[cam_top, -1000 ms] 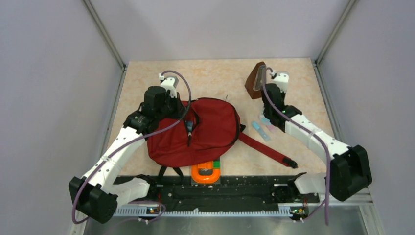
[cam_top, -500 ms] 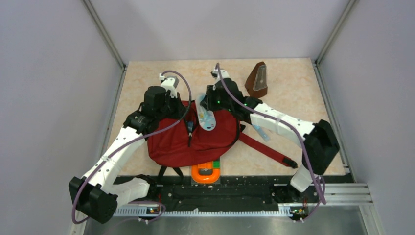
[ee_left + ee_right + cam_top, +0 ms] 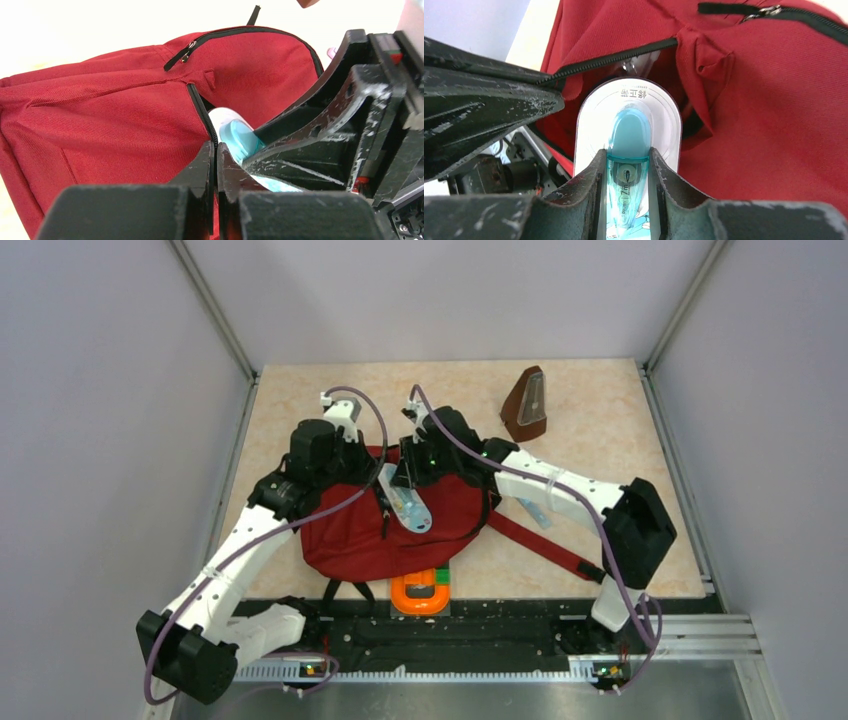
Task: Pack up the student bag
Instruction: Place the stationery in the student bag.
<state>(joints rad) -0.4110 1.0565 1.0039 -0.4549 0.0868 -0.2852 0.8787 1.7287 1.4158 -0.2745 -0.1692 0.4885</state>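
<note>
The held-open gap under the bag's zipper [image 3: 380,483] [image 3: 659,70] is left of my right gripper in the top view, so next I slide the card that way into it and release.
The student bag [image 3: 450,505], dark red with a black zipper, lies in the middle of the table. My left gripper [image 3: 375,480] is shut on the zipper edge of the bag's opening [image 3: 216,150], holding it up. My right gripper [image 3: 405,490] is shut on a white blister card with a teal correction tape [image 3: 629,115]. The card's rounded end points into the gap under the zipper [image 3: 614,57]. In the left wrist view the card [image 3: 235,137] shows just right of my fingers, against the bag [image 3: 100,115]. My right gripper [image 3: 626,160] clamps the teal blister from both sides.
A brown metronome [image 3: 527,405] stands at the back right. An orange U-shaped piece [image 3: 420,595] and a green block [image 3: 440,575] lie at the bag's near edge. The long red strap [image 3: 545,545] trails to the right, with small blue items [image 3: 535,510] beside it.
My right arm has swung left from beside the metronome to over the bag, and the card now sits lower at the opening. The left arm has barely moved.
</note>
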